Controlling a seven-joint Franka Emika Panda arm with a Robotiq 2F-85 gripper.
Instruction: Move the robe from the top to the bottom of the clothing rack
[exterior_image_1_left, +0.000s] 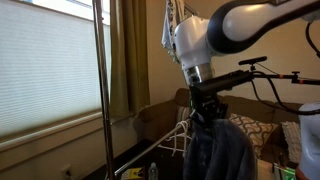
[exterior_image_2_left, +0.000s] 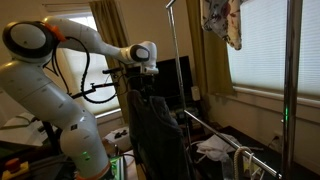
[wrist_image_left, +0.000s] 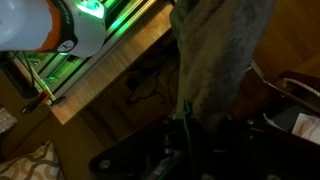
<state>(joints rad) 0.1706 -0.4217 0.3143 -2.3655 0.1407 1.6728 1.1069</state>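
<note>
Next, my gripper will move outward and down toward the low rack bar to release the robe there, because its folds still hang short of that bar.
The robe (exterior_image_1_left: 218, 150) is dark grey-blue and hangs in heavy folds straight down from my gripper (exterior_image_1_left: 205, 100). In an exterior view it drapes (exterior_image_2_left: 155, 135) below the gripper (exterior_image_2_left: 148, 82), beside the clothing rack's upright pole (exterior_image_2_left: 172, 70). The rack's thin shiny pole also stands in the foreground (exterior_image_1_left: 100, 90). In the wrist view the robe's fabric (wrist_image_left: 215, 60) runs up from the dark jaws (wrist_image_left: 186, 135), which look shut on it. The jaw tips are lost in shadow.
A small light patterned garment (exterior_image_2_left: 222, 22) hangs from the rack's top, also seen in an exterior view (exterior_image_1_left: 170, 30). A low rack bar (exterior_image_2_left: 215, 130) crosses near the couch. A white hanger (exterior_image_1_left: 176, 135) is beside the robe. A black camera-stand arm (exterior_image_1_left: 270, 75) reaches in. Windows with blinds are behind.
</note>
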